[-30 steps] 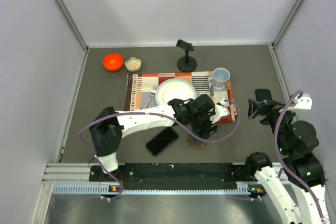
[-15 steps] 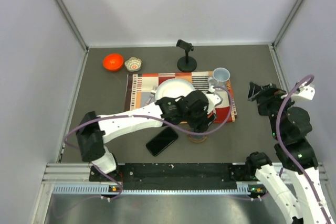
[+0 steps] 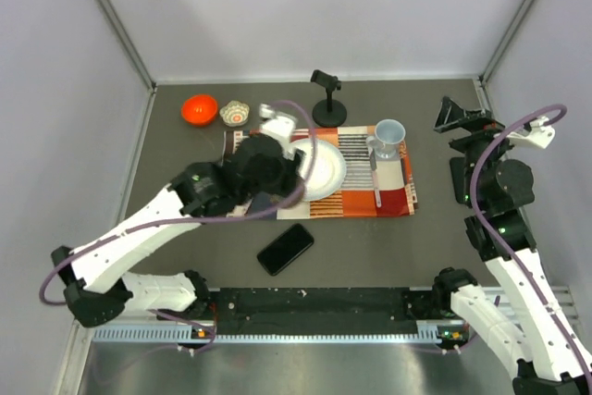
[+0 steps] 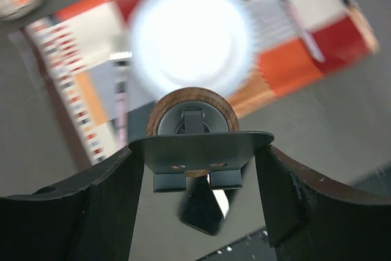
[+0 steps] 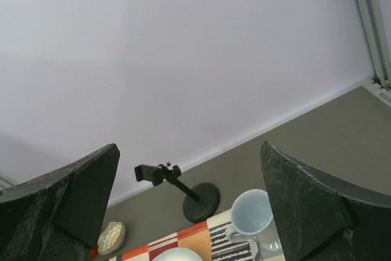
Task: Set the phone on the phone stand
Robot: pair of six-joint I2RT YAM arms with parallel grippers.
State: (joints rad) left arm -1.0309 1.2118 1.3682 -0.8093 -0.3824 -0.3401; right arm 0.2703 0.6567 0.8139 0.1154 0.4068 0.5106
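Observation:
The left gripper needs to swing to the left in the top view next, lower the stand and release it there, because bare table before the orange bowl [image 4: 8, 77] lies below on that side.
The phone stand [image 4: 194, 129], a grey tilted plate on a round brown disc base, is held off the table between my left gripper's [image 4: 195, 157] fingers, which press on the plate's two side edges. In the top view the left gripper [image 3: 266, 199] hangs over the placemat's near left part, and the stand is hidden under the wrist. The black phone [image 3: 285, 249] lies flat on the table in front of the mat; it also shows below the stand in the left wrist view [image 4: 204, 212]. My right gripper [image 3: 460, 115] is raised at the far right, open and empty [image 5: 189, 148].
A striped placemat [image 3: 370, 199] carries a white plate [image 3: 324, 168], a grey mug [image 3: 388, 136] and two utensils [image 3: 376, 178]. A black clamp post [image 3: 326, 99] stands behind it. An orange bowl [image 3: 199, 108] and a small patterned bowl [image 3: 235, 114] sit at the back left.
My left gripper has lifted the phone stand from the table in front of the mat and carried it left and back. The right arm has risen and swung toward the back.

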